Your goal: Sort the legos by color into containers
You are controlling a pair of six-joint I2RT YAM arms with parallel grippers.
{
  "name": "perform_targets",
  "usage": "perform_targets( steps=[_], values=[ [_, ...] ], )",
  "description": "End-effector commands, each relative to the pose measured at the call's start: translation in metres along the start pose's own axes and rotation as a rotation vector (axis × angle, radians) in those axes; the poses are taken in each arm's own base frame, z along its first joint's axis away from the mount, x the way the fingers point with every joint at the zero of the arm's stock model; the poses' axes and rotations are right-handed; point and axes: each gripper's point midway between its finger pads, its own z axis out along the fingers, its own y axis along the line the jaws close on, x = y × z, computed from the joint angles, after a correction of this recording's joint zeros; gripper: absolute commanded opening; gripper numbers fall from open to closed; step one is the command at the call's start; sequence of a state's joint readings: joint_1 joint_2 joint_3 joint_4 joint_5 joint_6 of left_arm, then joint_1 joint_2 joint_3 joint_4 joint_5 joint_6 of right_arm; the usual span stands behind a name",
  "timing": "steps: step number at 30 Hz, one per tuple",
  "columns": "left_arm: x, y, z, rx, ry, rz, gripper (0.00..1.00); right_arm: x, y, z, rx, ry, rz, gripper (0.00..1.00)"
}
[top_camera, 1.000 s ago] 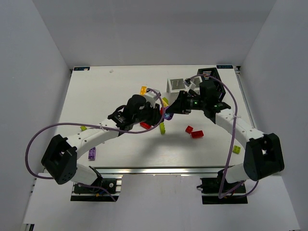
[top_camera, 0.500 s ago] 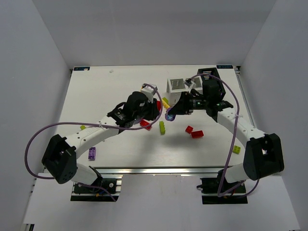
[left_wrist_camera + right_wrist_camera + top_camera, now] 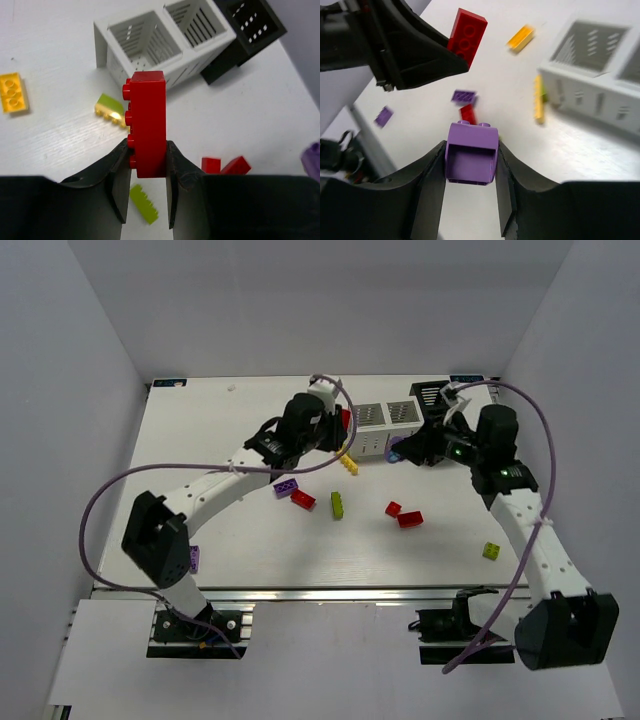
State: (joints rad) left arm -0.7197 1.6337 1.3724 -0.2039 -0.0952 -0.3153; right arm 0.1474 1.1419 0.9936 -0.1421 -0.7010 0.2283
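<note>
I should next move my left gripper to the right in the top view, over the white box's nearer section (image 3: 145, 41), and let go of the red lego (image 3: 147, 122), because that section is empty.
My left gripper (image 3: 340, 430) is shut on a red lego (image 3: 147, 122) and holds it above the table just left of the white two-compartment box (image 3: 372, 441). In the left wrist view the box (image 3: 102, 40) and the black bin (image 3: 265, 37) lie beyond the brick. My right gripper (image 3: 403, 452) is shut on a purple lego (image 3: 471, 152), in the air in front of the box's right compartment and near the black bin (image 3: 428, 392). Loose legos lie on the table: purple (image 3: 285, 487), red (image 3: 303, 499), lime green (image 3: 337, 505), yellow (image 3: 347, 462) and two red (image 3: 409, 519).
A lime green lego (image 3: 491, 550) lies near the right arm and a purple one (image 3: 193, 558) near the left arm's base. An orange lego (image 3: 12, 92) lies left of the box. White walls enclose the table on three sides.
My left gripper has carried the red lego away from me, up to the white box. My right gripper has drawn back to the right with the purple lego. The grippers have moved apart.
</note>
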Motion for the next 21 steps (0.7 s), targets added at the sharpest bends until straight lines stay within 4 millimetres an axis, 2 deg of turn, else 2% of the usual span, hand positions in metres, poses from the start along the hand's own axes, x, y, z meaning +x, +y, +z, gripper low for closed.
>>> perform_targets(
  steps=[1, 2, 3, 4, 6, 7, 8, 9, 10, 11, 12, 13, 14, 15, 21],
  values=[
    [-0.029, -0.007, 0.024, -0.007, -0.042, -0.071, 0.00, -0.019, -0.031, -0.020, 0.171, -0.126, -0.060, 0.00],
    [-0.048, -0.013, 0.028, -0.002, -0.072, -0.086, 0.00, -0.023, -0.043, -0.027, 0.226, -0.157, -0.057, 0.00],
    [-0.052, -0.014, 0.035, -0.011, -0.075, -0.120, 0.00, -0.028, -0.044, -0.033, 0.241, -0.184, -0.065, 0.00],
    [-0.055, -0.016, 0.050, -0.016, -0.079, -0.136, 0.00, -0.028, -0.056, -0.040, 0.282, -0.197, -0.049, 0.00],
    [-0.058, -0.017, 0.063, -0.028, -0.090, -0.187, 0.00, -0.032, -0.064, -0.048, 0.313, -0.214, -0.042, 0.00],
    [-0.048, -0.015, 0.079, -0.034, -0.075, -0.199, 0.00, -0.032, -0.068, -0.052, 0.325, -0.219, -0.036, 0.00],
    [-0.059, -0.020, 0.085, -0.017, -0.105, -0.214, 0.00, -0.033, -0.069, -0.054, 0.321, -0.225, -0.035, 0.00],
    [-0.060, -0.022, 0.090, -0.016, -0.113, -0.238, 0.00, -0.032, -0.069, -0.055, 0.317, -0.224, -0.035, 0.00],
    [-0.062, -0.023, 0.097, -0.013, -0.118, -0.242, 0.00, -0.032, -0.070, -0.056, 0.319, -0.226, -0.034, 0.00],
    [-0.053, -0.021, 0.110, -0.025, -0.102, -0.243, 0.00, -0.030, -0.068, -0.058, 0.311, -0.228, -0.039, 0.00],
    [-0.068, -0.024, 0.112, -0.018, -0.136, -0.246, 0.02, -0.031, -0.070, -0.060, 0.319, -0.233, -0.041, 0.00],
    [-0.064, -0.029, 0.116, -0.018, -0.128, -0.241, 0.04, -0.030, -0.069, -0.061, 0.315, -0.236, -0.044, 0.00],
    [-0.056, -0.026, 0.126, -0.036, -0.114, -0.239, 0.05, -0.029, -0.067, -0.062, 0.310, -0.238, -0.050, 0.00],
    [-0.064, -0.027, 0.127, -0.037, -0.134, -0.237, 0.06, -0.029, -0.068, -0.064, 0.312, -0.239, -0.051, 0.00],
    [-0.050, -0.018, 0.141, -0.076, -0.120, -0.236, 0.19, -0.023, -0.063, -0.065, 0.283, -0.232, -0.046, 0.00]
  ],
)
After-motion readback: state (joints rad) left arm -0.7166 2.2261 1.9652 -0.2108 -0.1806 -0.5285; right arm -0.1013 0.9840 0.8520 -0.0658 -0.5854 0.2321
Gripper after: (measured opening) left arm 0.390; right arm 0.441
